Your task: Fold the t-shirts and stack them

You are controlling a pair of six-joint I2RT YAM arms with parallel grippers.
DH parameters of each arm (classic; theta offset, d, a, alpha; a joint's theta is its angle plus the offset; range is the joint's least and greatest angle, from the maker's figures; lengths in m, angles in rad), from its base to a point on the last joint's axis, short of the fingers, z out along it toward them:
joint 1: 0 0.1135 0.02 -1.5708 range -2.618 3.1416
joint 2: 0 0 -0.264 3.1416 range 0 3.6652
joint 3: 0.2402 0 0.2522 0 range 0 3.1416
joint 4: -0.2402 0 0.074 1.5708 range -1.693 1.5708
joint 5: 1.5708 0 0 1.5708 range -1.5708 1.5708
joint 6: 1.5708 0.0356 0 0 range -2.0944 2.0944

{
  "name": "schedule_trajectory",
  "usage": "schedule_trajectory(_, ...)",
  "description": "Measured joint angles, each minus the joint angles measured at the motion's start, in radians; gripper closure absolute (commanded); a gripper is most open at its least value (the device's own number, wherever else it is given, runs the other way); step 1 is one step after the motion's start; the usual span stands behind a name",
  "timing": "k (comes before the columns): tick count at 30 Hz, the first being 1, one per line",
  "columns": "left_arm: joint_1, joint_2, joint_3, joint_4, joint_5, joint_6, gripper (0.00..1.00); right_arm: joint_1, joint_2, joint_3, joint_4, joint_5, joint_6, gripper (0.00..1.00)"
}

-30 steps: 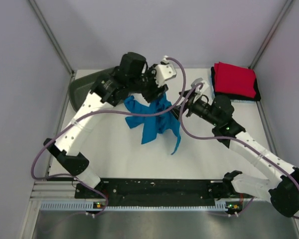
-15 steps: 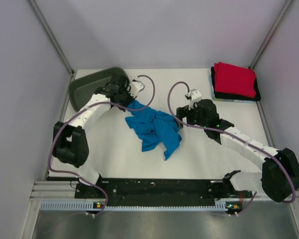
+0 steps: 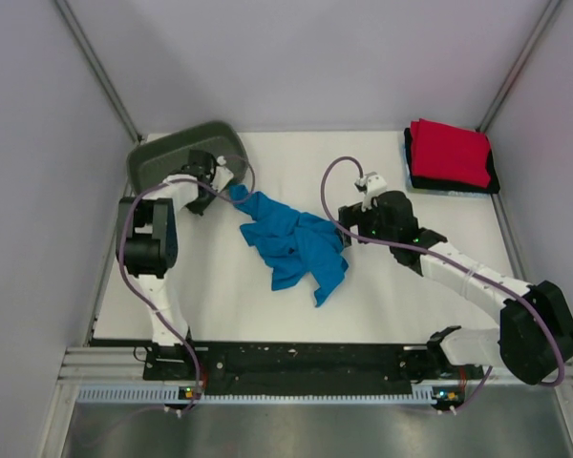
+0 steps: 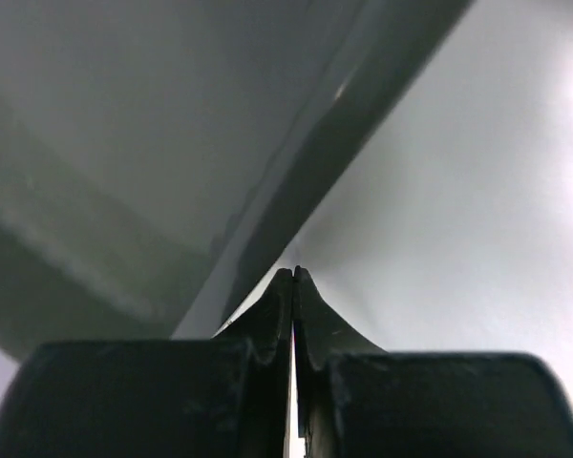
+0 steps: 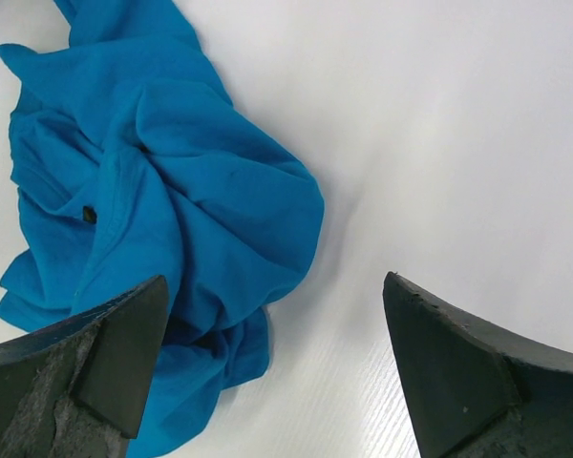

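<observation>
The fingers of my right gripper are above the bare table, so I should next move it back and to the left in the top view, then lower it onto the heap's near flap [image 3: 327,276] [image 5: 180,399].
The turquoise-blue t-shirt [image 3: 294,244] lies crumpled in a heap mid-table, and neither gripper holds it. My left gripper [image 3: 217,173] is shut with nothing between its jaws, low beside the olive tub and just left of the shirt's upper corner. In the left wrist view the shut fingertips [image 4: 293,274] point at the tub's rim. My right gripper [image 3: 348,227] stands open at the heap's right edge. In the right wrist view it [image 5: 275,286] hovers over bare table, with the blue t-shirt [image 5: 172,181] under its left finger. A folded red t-shirt [image 3: 449,151] tops a stack at the back right.
The dark olive-green tub [image 3: 175,158] stands upright at the back left corner; its wall [image 4: 124,134] fills the left of the left wrist view. Grey enclosure walls and frame posts surround the white table [image 3: 220,296]. Under the red shirt lie black and light folded layers [image 3: 449,188].
The left arm let go of the blue shirt, swung left to the tub and shut its jaws. The shirt dropped from a raised spread into a heap. The right gripper came down beside it.
</observation>
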Motion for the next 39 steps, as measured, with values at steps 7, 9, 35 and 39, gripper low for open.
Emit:
schedule_trajectory(7,0.183,0.102,0.134,0.120,-0.183,0.014,0.98,0.000,0.003,0.000,-0.024,0.005,0.000,0.06)
schedule_trajectory(9,0.223,0.112,0.166,0.149,-0.216,0.017,0.93,0.000,0.005,0.000,-0.043,0.000,-0.001,0.07)
schedule_trajectory(35,0.153,-0.530,-0.306,-0.013,0.325,-0.102,0.34,0.418,0.224,0.017,-0.330,0.183,0.037,1.00)
schedule_trajectory(39,0.151,-0.575,-0.358,-0.040,0.368,-0.126,0.33,0.431,0.225,0.085,-0.330,0.140,-0.020,1.00)
